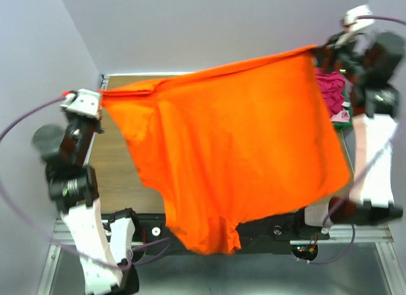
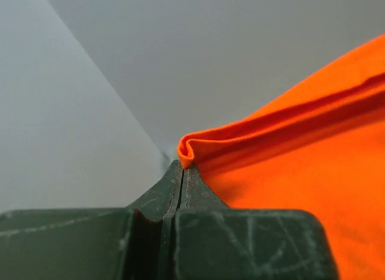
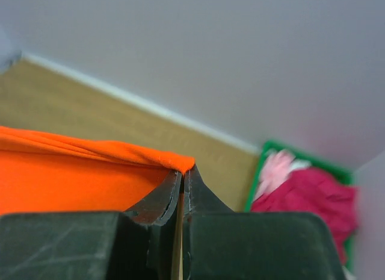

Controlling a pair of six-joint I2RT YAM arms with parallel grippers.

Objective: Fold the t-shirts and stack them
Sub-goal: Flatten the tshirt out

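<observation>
The right gripper brings the spread shirt's corner down onto the table's far strip (image 3: pixel 213 162), bare below, and releases it there next, clear of the green bin (image 3: pixel 257 171).
A bright orange t-shirt (image 1: pixel 228 149) hangs spread out in the air above the table, held by its two top corners. My left gripper (image 1: pixel 96 98) is shut on the left corner; the pinched orange fold (image 2: pixel 187 149) pokes out above its fingertips (image 2: pixel 183 169). My right gripper (image 1: pixel 317 49) is shut on the right corner, and the cloth (image 3: pixel 90 171) runs left from its fingertips (image 3: pixel 183 171). A magenta shirt (image 1: pixel 331 92) and a pale pink shirt (image 3: pixel 274 168) lie in the green bin (image 3: pixel 257 171) at the right.
The wooden table (image 1: pixel 117 174) shows under and left of the hanging shirt. The green bin (image 1: pixel 346 120) stands at the table's right edge beside the right arm. Grey walls close in behind and on both sides.
</observation>
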